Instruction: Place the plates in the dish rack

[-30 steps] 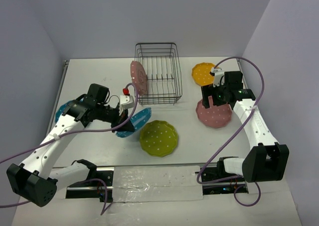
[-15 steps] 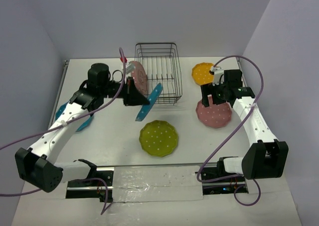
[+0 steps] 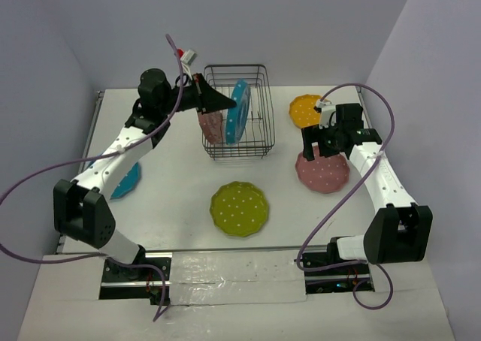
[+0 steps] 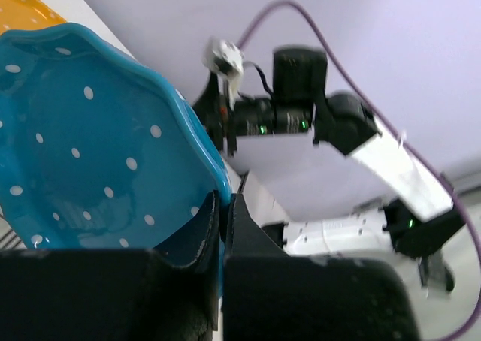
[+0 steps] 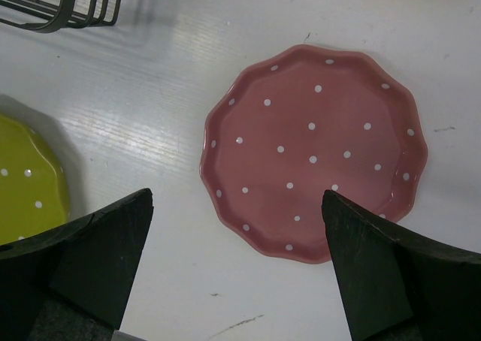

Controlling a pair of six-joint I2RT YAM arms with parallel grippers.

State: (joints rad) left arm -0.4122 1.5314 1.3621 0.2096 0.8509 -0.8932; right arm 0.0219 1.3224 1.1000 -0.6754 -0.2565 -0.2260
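Observation:
The left gripper shifts left in the top view next, lowers to the rack's free slot point(image 3: 224, 123) beside the standing pink plate and releases.
My left gripper point(image 3: 225, 103) point(image 4: 224, 206) is shut on the rim of a teal-blue plate point(image 3: 238, 112) point(image 4: 90, 153), which it holds on edge over the black wire dish rack point(image 3: 264, 116). A pink plate point(image 3: 213, 125) stands on edge at the rack's left wall. My right gripper point(image 3: 319, 143) point(image 5: 234, 206) hangs open above the back edge of a second pink plate point(image 3: 323, 172) point(image 5: 316, 149), which lies flat. Also flat on the table are a yellow-green plate point(image 3: 239, 208) point(image 5: 26, 198), an orange-yellow plate point(image 3: 307, 110) point(image 4: 22, 14) and another teal-blue plate point(image 3: 124, 179).
The rack stands at the back middle of the white table point(image 3: 173, 206), close to the rear wall. Purple cables loop from both arms. A corner of the rack point(image 5: 68, 3) shows at the top left of the right wrist view.
The left arm has lifted the teal-blue plate off the table, swung it up and back, and turned it on edge over the rack. The right arm has barely moved.

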